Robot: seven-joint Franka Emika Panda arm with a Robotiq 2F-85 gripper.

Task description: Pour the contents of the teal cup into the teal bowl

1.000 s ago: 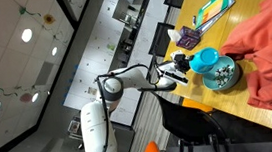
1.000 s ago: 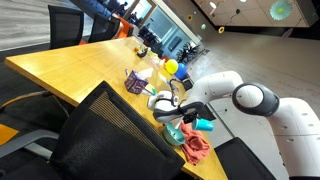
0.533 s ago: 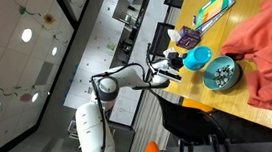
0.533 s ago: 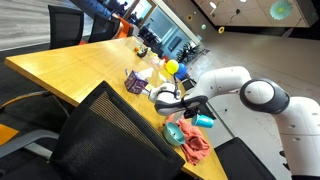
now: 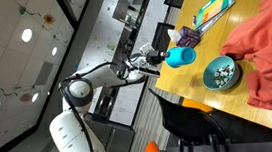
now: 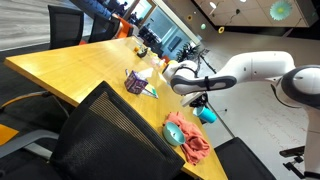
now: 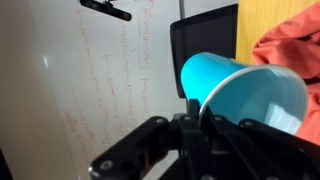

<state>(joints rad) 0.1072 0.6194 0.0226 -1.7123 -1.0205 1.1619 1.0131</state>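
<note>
The gripper will next swing outward, tilt the cup (image 5: 181,57) upright, lower it and let go, because the bare tabletop beside the teal bowl is below the gripper and outward of it.
My gripper (image 5: 164,55) is shut on the rim of the teal cup (image 5: 181,57) and holds it in the air near the table's edge, apart from the teal bowl (image 5: 221,74). The bowl sits on the wooden table with small pale pieces in it. In an exterior view the cup (image 6: 206,114) hangs below the gripper (image 6: 197,101), past the bowl (image 6: 176,131). In the wrist view the cup (image 7: 240,90) lies tilted with its open mouth towards the camera, the rim pinched in the jaws (image 7: 195,120). Its inside is pale blue and empty.
An orange cloth (image 5: 269,48) lies next to the bowl and also shows in an exterior view (image 6: 196,148). A dark purple object (image 5: 188,38) and a book (image 5: 213,8) lie farther along the table. A black chair (image 6: 100,135) stands close to the table.
The arm has drawn back from over the bowl, carrying the cup away towards the table's edge. The bowl now stands uncovered with pieces in it.
</note>
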